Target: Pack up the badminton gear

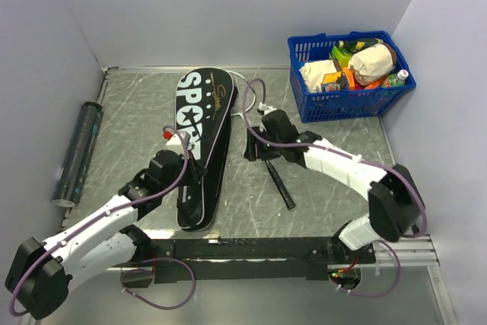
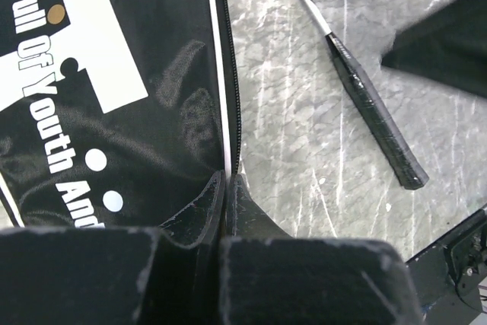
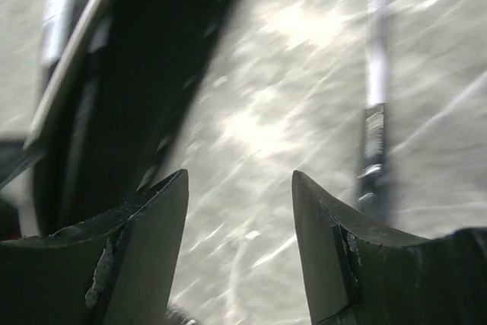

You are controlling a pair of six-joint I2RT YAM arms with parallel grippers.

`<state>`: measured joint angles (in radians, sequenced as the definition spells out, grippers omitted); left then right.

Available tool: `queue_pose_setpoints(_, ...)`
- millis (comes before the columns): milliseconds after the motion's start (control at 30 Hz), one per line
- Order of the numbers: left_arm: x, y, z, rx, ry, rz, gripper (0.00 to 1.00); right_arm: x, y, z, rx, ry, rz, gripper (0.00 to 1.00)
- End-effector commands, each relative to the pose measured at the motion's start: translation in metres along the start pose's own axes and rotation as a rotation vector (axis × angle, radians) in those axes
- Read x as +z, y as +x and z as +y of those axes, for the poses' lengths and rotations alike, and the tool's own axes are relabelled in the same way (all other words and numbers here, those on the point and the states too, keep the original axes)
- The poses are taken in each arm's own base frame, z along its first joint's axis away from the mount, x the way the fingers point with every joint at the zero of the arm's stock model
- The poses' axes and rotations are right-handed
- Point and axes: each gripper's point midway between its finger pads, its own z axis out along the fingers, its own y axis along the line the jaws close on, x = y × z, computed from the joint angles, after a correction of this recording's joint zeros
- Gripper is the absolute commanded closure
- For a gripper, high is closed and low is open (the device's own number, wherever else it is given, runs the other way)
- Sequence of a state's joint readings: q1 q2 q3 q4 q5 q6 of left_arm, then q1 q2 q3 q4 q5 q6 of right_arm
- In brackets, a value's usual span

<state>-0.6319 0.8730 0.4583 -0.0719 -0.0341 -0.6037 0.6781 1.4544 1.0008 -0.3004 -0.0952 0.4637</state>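
The right gripper has bare table between its fingers, so it should go outward and to the right in its wrist view and lower to close on the thin stem of the racket.
The black racket bag [image 1: 199, 123] lettered "SPORT" lies lengthwise on the table's middle left. My left gripper [image 1: 196, 167] is shut on its right zipper edge [image 2: 228, 112], and the white piping runs between the fingertips [image 2: 227, 176]. A racket lies to the right of the bag, its black handle [image 1: 280, 185] [image 2: 377, 116] towards me. Its thin shaft [image 3: 375, 74] runs away towards the bag's top, where a white rim [image 1: 237, 78] peeks out. My right gripper [image 1: 253, 151] [image 3: 240, 180] hangs open over bare table between bag [image 3: 129, 74] and shaft, holding nothing. The dark tube [image 1: 76, 154] lies at the far left.
A blue plastic basket [image 1: 346, 108] full of groceries stands at the back right. Grey walls close the table on the left, back and right. The black base rail [image 1: 251, 249] runs along the near edge.
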Motion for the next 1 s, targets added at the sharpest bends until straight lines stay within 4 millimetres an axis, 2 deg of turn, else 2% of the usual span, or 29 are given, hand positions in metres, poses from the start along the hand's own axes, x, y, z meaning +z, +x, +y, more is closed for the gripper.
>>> queue_pose_setpoints(0, -0.003, -0.010, -0.001, -0.003, -0.002, -0.053, 0.99, 0.019, -0.013, -0.044, -0.123, 0.226, 0.049, 0.36)
queue_pose_setpoints(33, -0.003, -0.010, 0.002, -0.002, -0.011, -0.055, 0.99, 0.022, -0.028, -0.047, -0.140, 0.252, 0.025, 0.36)
queue_pose_setpoints(100, -0.004, -0.010, 0.002, -0.002, -0.009, -0.059, 0.99, 0.034, -0.027, -0.059, -0.148, 0.295, 0.064, 0.36)
queue_pose_setpoints(133, -0.003, -0.008, 0.002, -0.002, -0.007, -0.056, 0.99, 0.037, -0.038, -0.062, -0.145, 0.299, 0.053, 0.36)
queue_pose_setpoints(200, -0.003, -0.008, 0.000, -0.004, 0.003, -0.057, 0.99, 0.052, -0.036, -0.072, -0.135, 0.311, 0.091, 0.36)
queue_pose_setpoints(233, -0.003, -0.007, 0.000, -0.005, 0.004, -0.053, 0.99, 0.056, -0.044, -0.072, -0.129, 0.305, 0.082, 0.36)
queue_pose_setpoints(400, -0.003, -0.005, 0.000, -0.005, 0.009, -0.047, 0.99, 0.082, -0.055, -0.091, -0.093, 0.309, 0.113, 0.38)
queue_pose_setpoints(633, -0.002, -0.006, 0.000, 0.005, 0.013, -0.050, 0.99, 0.109, -0.067, -0.092, -0.060, 0.285, 0.150, 0.38)
queue_pose_setpoints(800, -0.002, -0.007, 0.000, 0.010, 0.007, -0.049, 0.99, 0.130, -0.076, -0.082, -0.031, 0.234, 0.167, 0.39)
queue_pose_setpoints(967, -0.002, -0.007, 0.001, 0.015, 0.001, -0.052, 0.99, 0.140, -0.071, -0.092, 0.000, 0.291, 0.200, 0.41)
